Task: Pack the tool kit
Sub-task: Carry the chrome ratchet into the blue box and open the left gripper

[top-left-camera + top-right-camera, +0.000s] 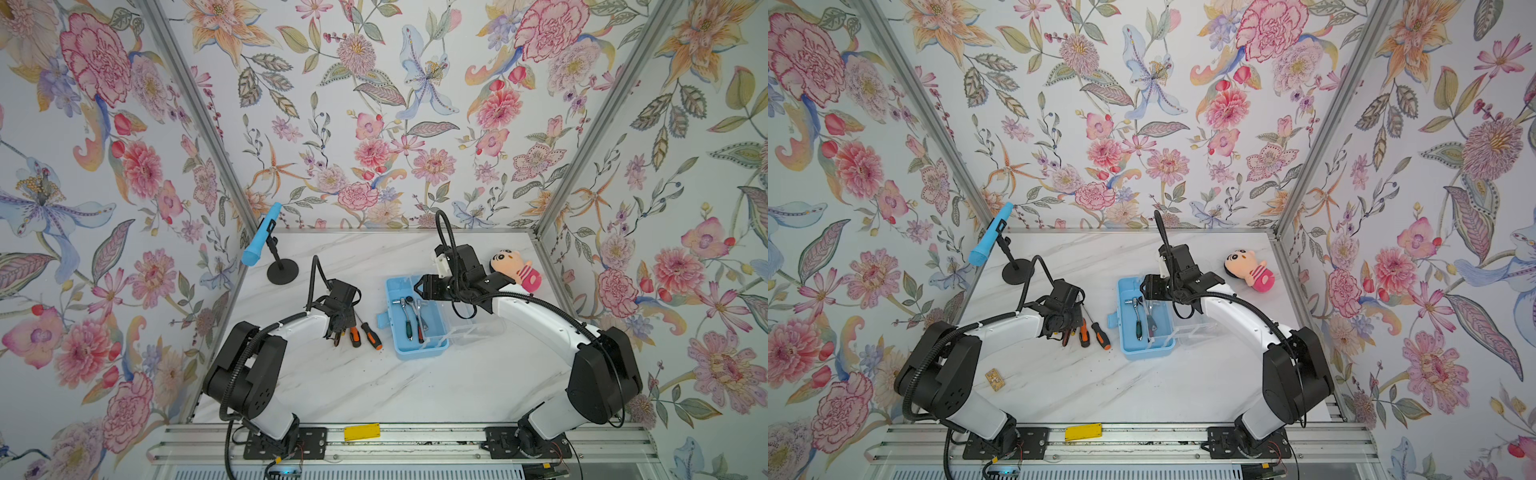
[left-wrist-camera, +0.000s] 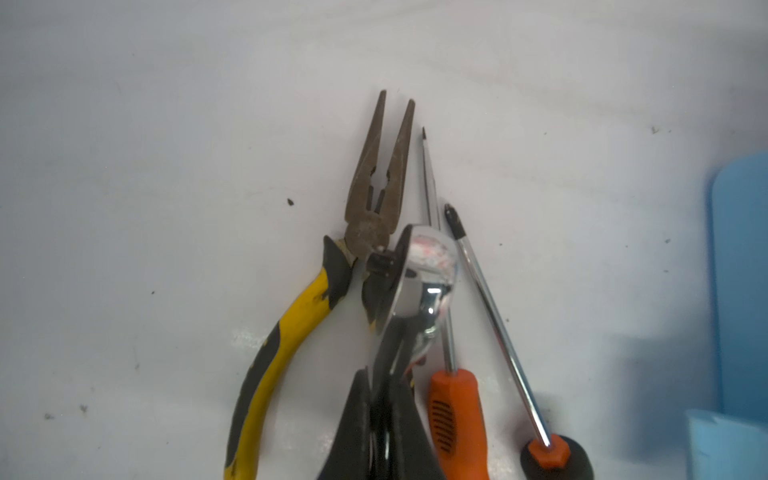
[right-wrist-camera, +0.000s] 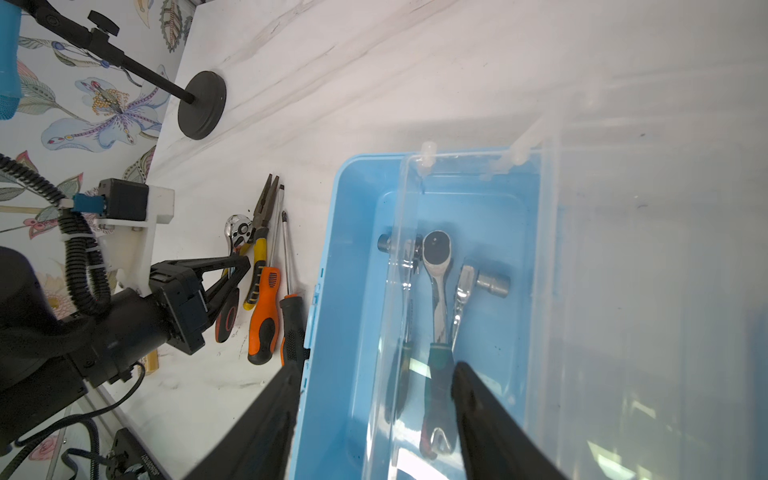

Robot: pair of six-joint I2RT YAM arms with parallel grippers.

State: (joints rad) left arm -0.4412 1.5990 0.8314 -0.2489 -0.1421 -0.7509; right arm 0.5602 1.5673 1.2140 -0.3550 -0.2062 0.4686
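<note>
The ratchets inside the box are the same kind as the one my left gripper holds. I will next lift my left gripper past the screwdrivers, lower it over them and release the held one.
The light-blue tool kit box (image 1: 419,353) (image 1: 1146,351) (image 3: 340,291) stands mid-table, its clear lid (image 1: 478,328) swung out to the right. Three chrome ratchets (image 1: 409,311) (image 3: 436,270) lie inside. My right gripper (image 1: 417,286) (image 3: 376,368) is open over the box's far end, both fingers in the air. My left gripper (image 1: 338,320) (image 2: 384,399) is shut on another chrome ratchet (image 2: 428,274) (image 3: 239,232). Beside it on the table lie yellow-handled pliers (image 2: 291,328) and two orange-black screwdrivers (image 1: 371,336) (image 1: 354,336) (image 2: 455,415).
A blue microphone (image 1: 262,241) on a black stand (image 1: 282,272) occupies the back left corner. A plush doll (image 1: 515,268) lies at the back right. A yellow block (image 1: 361,431) rests on the front rail, and a small tan piece (image 1: 994,379) lies near the left arm.
</note>
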